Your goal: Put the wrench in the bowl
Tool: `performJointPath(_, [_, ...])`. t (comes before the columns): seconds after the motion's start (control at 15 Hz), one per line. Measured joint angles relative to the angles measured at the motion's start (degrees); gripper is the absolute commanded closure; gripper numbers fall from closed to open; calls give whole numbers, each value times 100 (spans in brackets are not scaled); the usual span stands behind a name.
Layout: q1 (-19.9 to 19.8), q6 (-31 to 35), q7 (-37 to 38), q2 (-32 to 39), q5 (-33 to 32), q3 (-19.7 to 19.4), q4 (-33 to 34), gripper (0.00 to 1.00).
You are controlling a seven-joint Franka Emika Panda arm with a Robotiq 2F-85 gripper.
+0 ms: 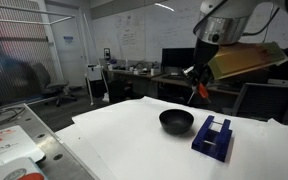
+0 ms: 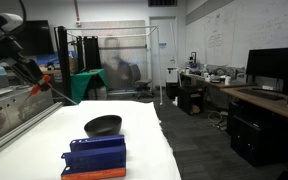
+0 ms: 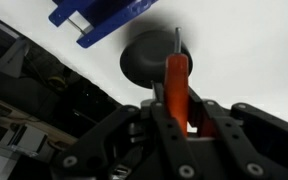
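My gripper will next move down and outward over the black bowl's opening (image 1: 176, 117) and let go of the orange-red wrench, because the bowl is empty and sits below my gripper and outward of it.
My gripper (image 3: 177, 118) is shut on the orange-red wrench (image 3: 176, 78), which sticks out from between the fingers with a silver tip. In the wrist view the wrench points at the black bowl (image 3: 144, 58) below. In both exterior views the gripper (image 1: 197, 88) (image 2: 39, 85) hangs high above the white table with the wrench (image 1: 201, 91) (image 2: 44, 84) in it. The bowl (image 1: 176, 121) (image 2: 103, 126) sits on the table, empty, with the gripper up and off to one side of it.
A dark-blue rack (image 1: 213, 136) (image 2: 95, 156) (image 3: 94, 18) with uprights stands beside the bowl. The white table (image 1: 134, 145) ends at an edge next to a metal frame (image 2: 14, 115). Desks, monitors and chairs fill the background.
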Motion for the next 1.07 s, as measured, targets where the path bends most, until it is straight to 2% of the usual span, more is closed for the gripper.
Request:
performJointPath(0.27, [-441,428,230,469,-1055,-226,-178,89])
performJointPath(0.47, [-552,755,160,1143,-1158,-570,-176,89])
performJointPath(0.6, [-553,1206,141,1543,-1255,-733,-138,90])
performJointPath(0.87, [-502,1950,138,1963,-1448,-822,0,89])
performJointPath(1.07, [-418,2049,138,2212,-1500,-897,151,89])
